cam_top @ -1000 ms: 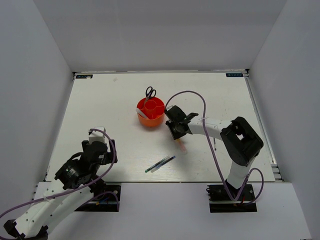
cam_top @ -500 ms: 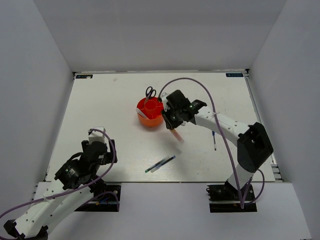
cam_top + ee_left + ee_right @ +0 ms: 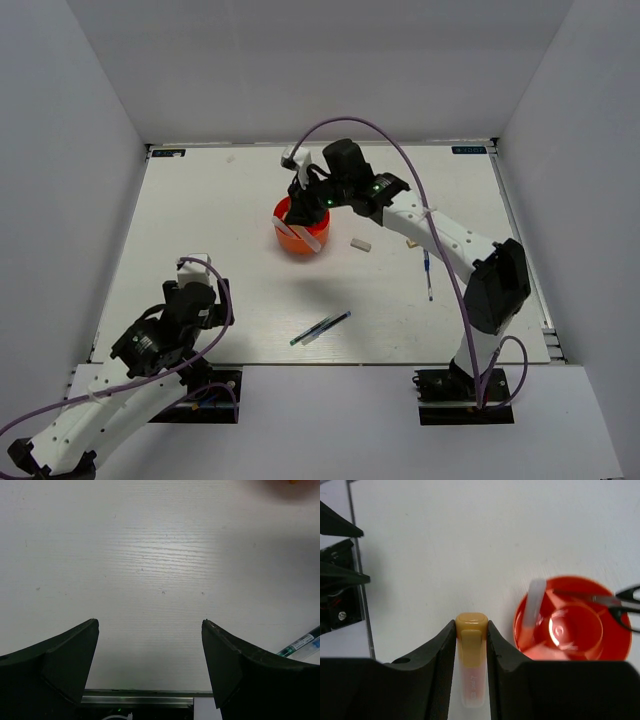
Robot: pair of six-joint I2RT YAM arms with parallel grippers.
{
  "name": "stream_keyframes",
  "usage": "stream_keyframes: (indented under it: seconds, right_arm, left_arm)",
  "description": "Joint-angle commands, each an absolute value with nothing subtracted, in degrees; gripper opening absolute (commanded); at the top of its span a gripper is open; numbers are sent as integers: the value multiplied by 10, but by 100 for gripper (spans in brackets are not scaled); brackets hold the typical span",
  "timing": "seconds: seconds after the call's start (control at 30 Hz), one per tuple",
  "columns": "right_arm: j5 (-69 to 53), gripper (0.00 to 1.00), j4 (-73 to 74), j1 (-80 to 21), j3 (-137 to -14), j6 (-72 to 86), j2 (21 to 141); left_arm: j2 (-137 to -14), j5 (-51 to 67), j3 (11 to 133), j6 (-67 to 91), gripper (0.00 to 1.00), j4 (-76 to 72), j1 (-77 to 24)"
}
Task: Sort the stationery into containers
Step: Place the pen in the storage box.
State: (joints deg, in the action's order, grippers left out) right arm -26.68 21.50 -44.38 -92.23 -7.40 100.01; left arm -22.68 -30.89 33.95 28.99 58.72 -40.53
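Next, my right gripper moves outward and tilts over the organiser's space beside the leaning highlighter for the release, as that space lies outward of my fingers.
My right gripper point(image 3: 309, 210) point(image 3: 471, 645) is shut on an orange-pink highlighter point(image 3: 471, 660), yellow-orange cap forward. It hovers over the near side of the round orange organiser point(image 3: 290, 243) point(image 3: 600, 650). In the right wrist view the organiser lies right of the fingers. It holds another highlighter point(image 3: 532, 607), leaning, and black-handled scissors point(image 3: 615, 602). A grey-white eraser point(image 3: 360, 243), a tan cube point(image 3: 410, 243), a dark pen point(image 3: 427, 270) and dark and green pens point(image 3: 320, 327) lie on the table. My left gripper point(image 3: 197, 297) point(image 3: 150, 630) is open and empty, low at the front left.
White walls close in the white table point(image 3: 200, 220) on three sides. The table's front edge point(image 3: 135, 694) shows just under my left fingers. A pen tip point(image 3: 300, 642) shows at the right edge of the left wrist view.
My right gripper rose from the table right of the organiser with the highlighter and swung up and left over the organiser. The eraser and tan cube now show. The left arm has not moved.
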Motion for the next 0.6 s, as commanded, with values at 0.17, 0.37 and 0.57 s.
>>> stream_keyframes:
  seconds: [0.17,0.37,0.57]
  right_arm:
    - [-463,0,141,-440,-1038,-163,1084]
    - [-653,0,80,-412,-1037,-243,1133]
    - [-761,0,-59,-373,-1026,-221,1166]
  left_arm:
    - [-247,-336,336,301,94,601,-402]
    - [-250,-347,336,317,94,614,-402]
    - [-252,-356,335,328,94,621,-402]
